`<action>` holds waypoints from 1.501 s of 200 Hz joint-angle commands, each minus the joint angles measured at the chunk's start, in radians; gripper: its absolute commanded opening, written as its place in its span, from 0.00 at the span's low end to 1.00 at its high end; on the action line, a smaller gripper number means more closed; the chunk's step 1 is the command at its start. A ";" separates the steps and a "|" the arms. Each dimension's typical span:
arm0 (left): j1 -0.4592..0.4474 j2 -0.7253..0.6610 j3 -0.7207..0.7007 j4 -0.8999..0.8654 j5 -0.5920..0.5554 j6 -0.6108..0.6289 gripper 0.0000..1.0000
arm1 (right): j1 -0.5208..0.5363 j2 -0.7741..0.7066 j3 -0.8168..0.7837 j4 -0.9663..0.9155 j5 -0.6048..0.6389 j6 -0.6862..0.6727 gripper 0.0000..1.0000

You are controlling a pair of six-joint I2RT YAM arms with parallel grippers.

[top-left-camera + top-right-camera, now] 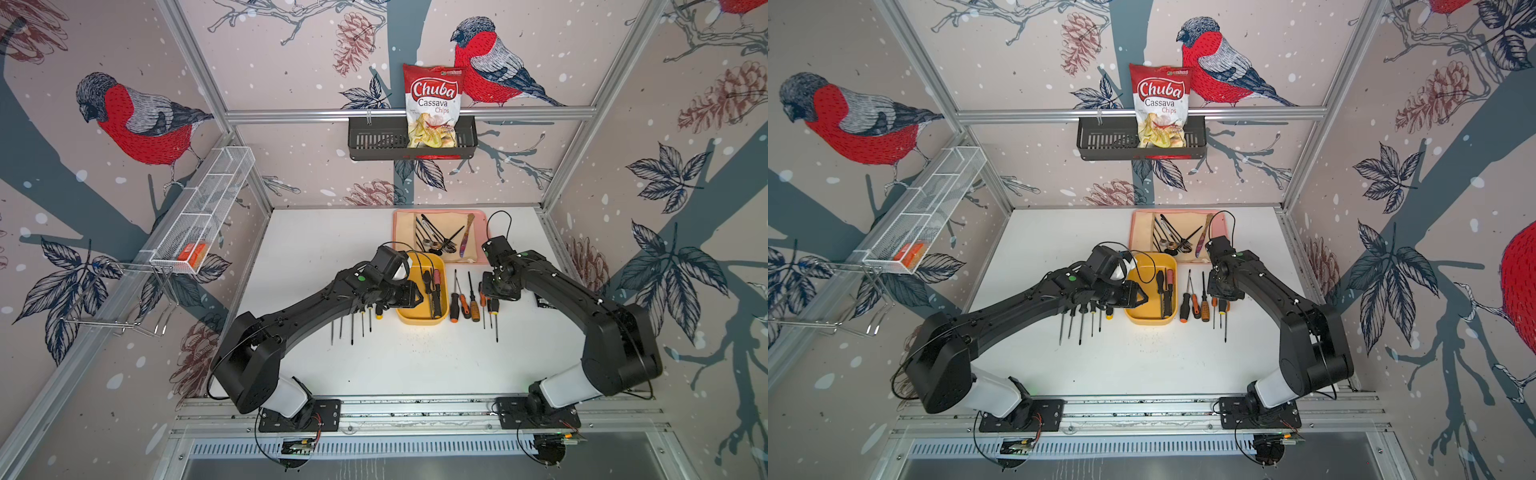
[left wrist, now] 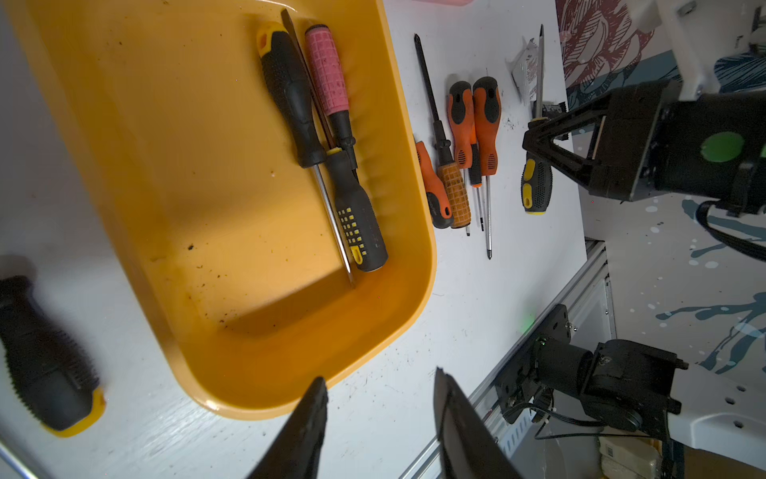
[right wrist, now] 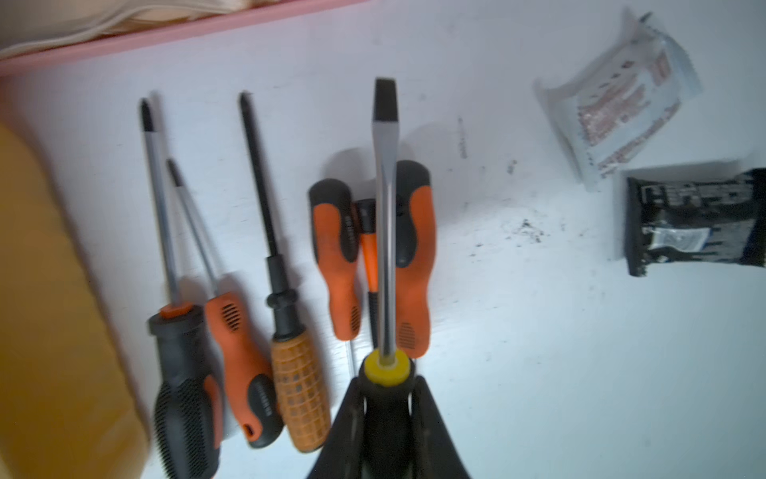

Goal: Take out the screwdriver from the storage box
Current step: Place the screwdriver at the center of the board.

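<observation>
The right gripper moves toward the packets next and down to the clear, bare part of the table beside the orange-handled screwdrivers, to release its flat-blade screwdriver (image 3: pixel 385 228) there.
The mustard-yellow storage box (image 1: pixel 422 321) (image 1: pixel 1150 321) (image 2: pixel 166 166) sits mid-table. Along its right wall lie three screwdrivers: a black-and-yellow one (image 2: pixel 290 95), a pink-handled one (image 2: pixel 327 70) and a black one with yellow dots (image 2: pixel 356 215). My left gripper (image 1: pixel 409 297) (image 2: pixel 379 381) hovers over the box's near end, open, with only bare table between its fingers. To the right of the box, my right gripper (image 1: pixel 496 291) (image 3: pixel 387 390) is shut on a black-and-yellow flat-blade screwdriver (image 3: pixel 385 228) (image 2: pixel 536 186). It holds the tool level above the orange-handled ones.
Loose screwdrivers lie in rows left of the box (image 1: pixel 353 328) and right of it (image 1: pixel 465 303). A pink tray (image 1: pixel 482 220) with cutlery sits behind. Two small packets (image 3: pixel 617 112) (image 3: pixel 692 220) lie at the far right. Wall baskets (image 1: pixel 365 141) (image 1: pixel 199 216) hang above.
</observation>
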 commanded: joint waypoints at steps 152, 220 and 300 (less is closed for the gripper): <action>-0.004 0.051 0.008 0.016 -0.023 0.013 0.44 | -0.026 0.184 -0.070 0.118 0.150 -0.025 0.17; -0.004 0.067 0.016 0.017 -0.022 0.013 0.44 | -0.028 0.197 -0.072 0.120 0.138 -0.021 0.28; -0.004 0.074 0.031 0.011 -0.035 0.002 0.44 | -0.016 0.113 -0.047 0.066 0.136 0.003 0.30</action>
